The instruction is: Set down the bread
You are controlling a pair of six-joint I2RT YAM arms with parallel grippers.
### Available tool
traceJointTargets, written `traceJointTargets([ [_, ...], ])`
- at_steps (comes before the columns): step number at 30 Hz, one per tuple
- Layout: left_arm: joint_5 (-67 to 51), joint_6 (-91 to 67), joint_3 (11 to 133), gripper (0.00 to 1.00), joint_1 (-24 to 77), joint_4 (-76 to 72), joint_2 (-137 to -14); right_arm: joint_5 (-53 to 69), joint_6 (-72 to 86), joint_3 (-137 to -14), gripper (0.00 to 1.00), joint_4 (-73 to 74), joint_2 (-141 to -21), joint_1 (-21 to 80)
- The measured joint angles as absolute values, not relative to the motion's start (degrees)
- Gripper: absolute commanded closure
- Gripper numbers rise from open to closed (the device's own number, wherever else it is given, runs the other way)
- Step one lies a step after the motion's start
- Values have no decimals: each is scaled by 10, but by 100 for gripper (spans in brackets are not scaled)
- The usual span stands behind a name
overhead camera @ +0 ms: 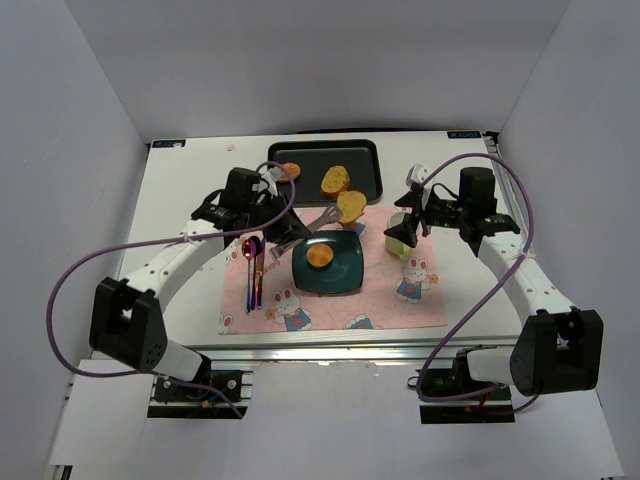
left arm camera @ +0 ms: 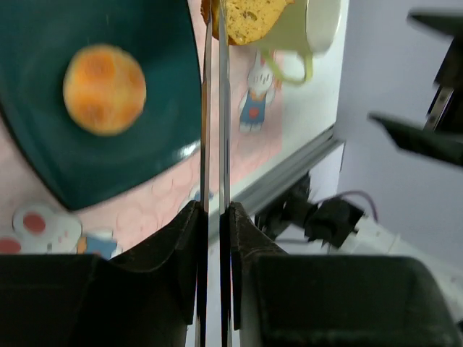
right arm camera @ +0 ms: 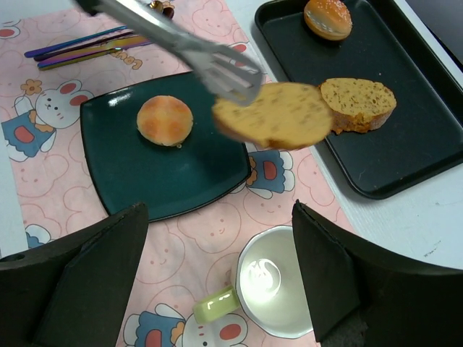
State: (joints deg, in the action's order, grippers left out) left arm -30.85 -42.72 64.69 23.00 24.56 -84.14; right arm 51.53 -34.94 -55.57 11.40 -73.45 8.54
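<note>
The bare plate beside the bun lies below and back from the robot's left gripper, so the left gripper will next lower the slice back onto that plate and let the tongs (left arm camera: 214, 130) spread to release the slice.
My left gripper (overhead camera: 275, 232) is shut on metal tongs (left arm camera: 214, 130), seen between its fingers in the left wrist view (left arm camera: 213, 210). The tongs (right arm camera: 217, 69) pinch an oval toasted bread slice (overhead camera: 351, 207) (right arm camera: 278, 116) (left arm camera: 249, 18), held in the air over the far right corner of the dark-green plate (overhead camera: 345, 278) (right arm camera: 123, 173). A round bun (overhead camera: 319, 256) (right arm camera: 165, 120) (left arm camera: 105, 89) lies on the plate (left arm camera: 43, 43). My right gripper (overhead camera: 405, 232) (right arm camera: 219, 210) is open and empty, above a white cup (right arm camera: 278, 293).
A black tray (overhead camera: 370, 185) (right arm camera: 405, 144) at the back holds another slice (overhead camera: 335, 180) (right arm camera: 359, 103) and a bun (overhead camera: 290, 170) (right arm camera: 328, 18). Cutlery (overhead camera: 255, 268) (right arm camera: 79, 47) lies left of the plate on the pink bunny placemat (overhead camera: 380, 310). The cup (overhead camera: 398, 245) stands right of the plate.
</note>
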Motion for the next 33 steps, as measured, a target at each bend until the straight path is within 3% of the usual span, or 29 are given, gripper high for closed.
traceJointTargets([
  [14,-259,-358,642,82,282,414,-797,516,-349,-566,15,115,-746,83],
  [17,-254,-353,642,67,297,422,-811,516,-349,-566,15,115,-746,83],
  [23,-241,-340,658,52,309,437,-835,516,-349,-566,15,115,-746,83],
  [33,-208,-338,711,49,309,456,-841,516,-349,-564,14,115,-746,83],
])
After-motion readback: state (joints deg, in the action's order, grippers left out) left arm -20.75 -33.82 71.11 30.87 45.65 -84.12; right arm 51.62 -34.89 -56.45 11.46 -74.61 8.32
